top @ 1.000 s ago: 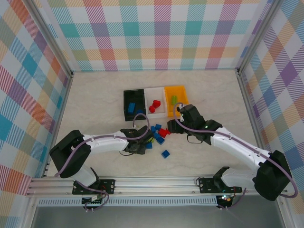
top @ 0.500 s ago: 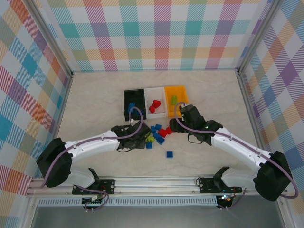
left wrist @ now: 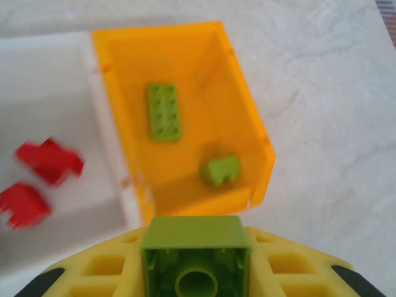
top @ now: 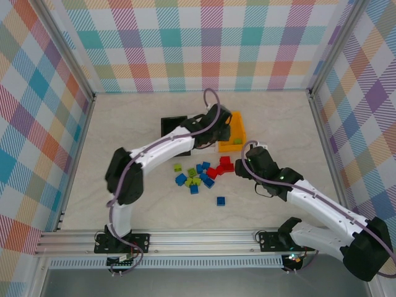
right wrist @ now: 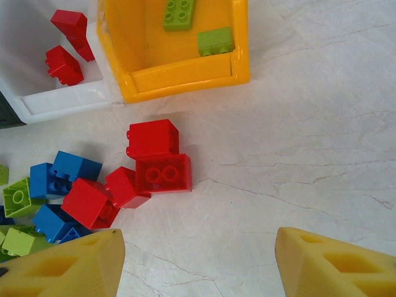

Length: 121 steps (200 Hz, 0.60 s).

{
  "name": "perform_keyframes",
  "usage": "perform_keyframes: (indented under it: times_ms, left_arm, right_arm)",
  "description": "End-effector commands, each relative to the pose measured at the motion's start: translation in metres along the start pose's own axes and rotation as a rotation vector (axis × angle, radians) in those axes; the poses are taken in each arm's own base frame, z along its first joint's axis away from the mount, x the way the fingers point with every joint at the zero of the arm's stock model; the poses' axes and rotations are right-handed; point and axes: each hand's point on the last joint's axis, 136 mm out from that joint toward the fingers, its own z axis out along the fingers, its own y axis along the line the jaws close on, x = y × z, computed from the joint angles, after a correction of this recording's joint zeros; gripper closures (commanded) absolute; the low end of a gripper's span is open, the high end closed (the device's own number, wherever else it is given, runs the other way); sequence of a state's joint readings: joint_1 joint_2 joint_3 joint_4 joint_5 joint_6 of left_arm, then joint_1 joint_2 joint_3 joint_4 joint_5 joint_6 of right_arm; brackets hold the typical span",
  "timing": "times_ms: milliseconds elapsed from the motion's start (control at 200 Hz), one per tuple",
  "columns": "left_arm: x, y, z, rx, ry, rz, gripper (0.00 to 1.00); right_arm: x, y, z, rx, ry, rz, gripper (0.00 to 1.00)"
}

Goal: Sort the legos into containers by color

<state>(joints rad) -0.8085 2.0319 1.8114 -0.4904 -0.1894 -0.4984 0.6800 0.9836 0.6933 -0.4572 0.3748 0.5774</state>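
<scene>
The lime green lego moves outward and down over the orange container (left wrist: 241, 105) next, and my left gripper releases it where green legos sit.
My left gripper (left wrist: 195, 263) is shut on a lime green lego (left wrist: 195, 247) and hangs at the near edge of the orange container (left wrist: 241, 105), which holds two green legos (left wrist: 164, 111). In the top view this gripper (top: 215, 127) is over the bins. The white container (left wrist: 49, 80) beside it holds two red legos (left wrist: 48, 161). The black container (top: 172, 127) is partly behind the left arm. My right gripper (right wrist: 198, 266) is open over bare table, right of the red legos (right wrist: 162, 173). Blue legos (right wrist: 65, 170) and green legos (top: 195, 180) lie in the loose pile.
A single blue brick (top: 220, 200) lies apart, nearer the arm bases. The left arm (top: 154, 151) stretches across the table left of the pile. Plaid walls close in the table on three sides.
The left arm has swung from the pile up to the bins, its gripper closed on a green brick. The orange bin still sits straight. The right gripper has drawn back slightly to the right.
</scene>
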Motion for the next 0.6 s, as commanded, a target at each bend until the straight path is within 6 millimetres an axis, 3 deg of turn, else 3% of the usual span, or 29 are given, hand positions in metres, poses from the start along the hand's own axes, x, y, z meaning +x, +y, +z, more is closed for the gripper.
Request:
perform_keyframes:
  times_ms: [0, 140, 265, 340, 460, 600]
  left_arm:
    - [-0.008, -0.004, 0.033, 0.018, 0.014, 0.005, 0.74]
    - [-0.014, -0.014, 0.058, 0.026, 0.018, -0.001, 0.74]
    - [-0.006, -0.013, 0.078, -0.004, 0.062, 0.005, 0.73]
    - [-0.005, -0.014, 0.08, -0.003, 0.073, -0.007, 0.64]
    - [-0.016, -0.026, 0.064, 0.044, 0.048, -0.022, 0.39]
    - [-0.038, -0.043, 0.022, 0.09, -0.016, 0.002, 0.18]
  right_arm:
    - [0.004, -0.01, -0.006, 0.025, 0.0, 0.012, 0.34]
    - [0.002, -0.011, -0.012, 0.016, -0.013, 0.005, 0.34]
    - [0.001, -0.011, -0.015, 0.006, -0.021, 0.007, 0.33]
    - [0.002, -0.011, -0.017, 0.0, -0.022, 0.008, 0.32]
    - [0.002, -0.009, -0.017, -0.011, -0.021, 0.005, 0.29]
    - [0.001, -0.003, -0.018, -0.042, -0.021, 0.0, 0.28]
